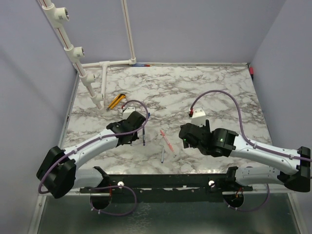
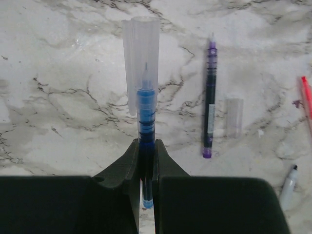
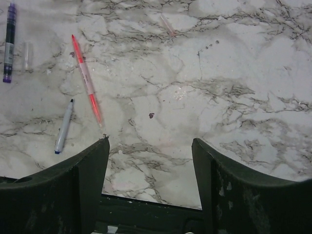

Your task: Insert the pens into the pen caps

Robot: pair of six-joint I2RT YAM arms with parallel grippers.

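My left gripper lowers the blue pen to the marble away from the dark purple pen (image 2: 210, 97) next, then opens.
My left gripper (image 2: 146, 144) is shut on a blue pen (image 2: 146, 117), whose tip sits inside the open end of a clear pen cap (image 2: 141, 53). To its right on the marble lie a dark purple pen (image 2: 210, 97) and a second clear cap (image 2: 234, 117). My right gripper (image 3: 150, 141) hangs open over bare table with nothing between its fingers. Left of it lie a red-pink pen (image 3: 86, 80) and a whitish pen (image 3: 64, 127). A small pinkish cap (image 3: 167, 25) rests farther off. From above, the red-pink pen (image 1: 166, 140) lies between the left gripper (image 1: 140, 126) and the right gripper (image 1: 183, 135).
A yellow-and-black flat tool (image 1: 116, 101) lies at the back left beside a white pipe frame (image 1: 80, 63). The marble table (image 1: 224, 92) is walled on three sides. A black rail (image 1: 165, 181) runs along its near edge.
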